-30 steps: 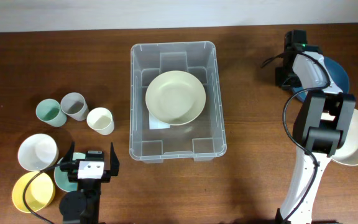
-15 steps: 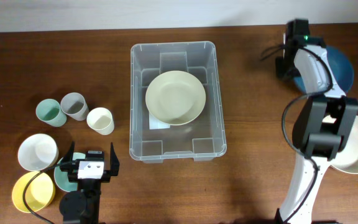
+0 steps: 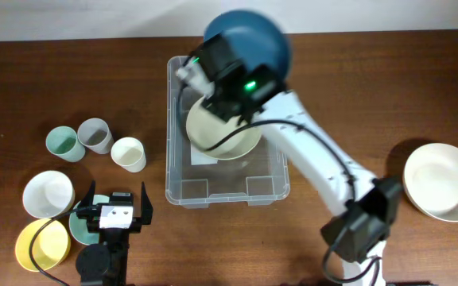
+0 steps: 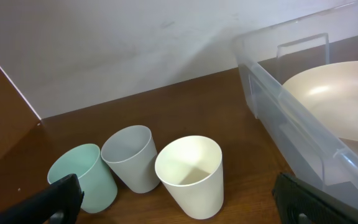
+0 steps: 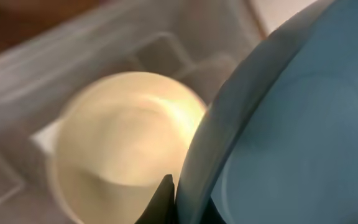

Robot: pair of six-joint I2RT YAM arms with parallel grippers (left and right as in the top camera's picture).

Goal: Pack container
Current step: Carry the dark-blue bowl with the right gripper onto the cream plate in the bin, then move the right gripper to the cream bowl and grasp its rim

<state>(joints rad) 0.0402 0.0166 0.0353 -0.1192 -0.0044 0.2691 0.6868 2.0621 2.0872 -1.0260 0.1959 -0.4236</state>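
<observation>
The right gripper should next move down and back to put the bowl onto the cream plate (image 3: 213, 141) (image 5: 129, 140) and let go of the bowl's rim, because the plate is still empty.
The clear plastic container (image 3: 180, 171) stands mid-table with a cream plate (image 3: 213, 141) inside; the plate also shows in the left wrist view (image 4: 334, 99) and the right wrist view (image 5: 123, 143). My right gripper (image 3: 227, 75) is shut on the rim of a dark blue bowl (image 3: 249, 40) and holds it above the container's far end. In the right wrist view the blue bowl (image 5: 291, 124) fills the right side, pinched at its edge by the fingers (image 5: 176, 199). My left gripper (image 3: 114, 208) is open and empty near the front left.
Three cups stand left of the container: green (image 3: 64, 144), grey (image 3: 95, 135), cream (image 3: 129, 153). A white bowl (image 3: 48, 193), a yellow bowl (image 3: 40, 245) and a teal dish (image 3: 78, 226) sit front left. A cream bowl (image 3: 443, 180) sits at the right.
My right arm has swung from the far right to above the container, carrying the blue bowl with it. The cream bowl at the right is now uncovered. The left arm has not moved.
</observation>
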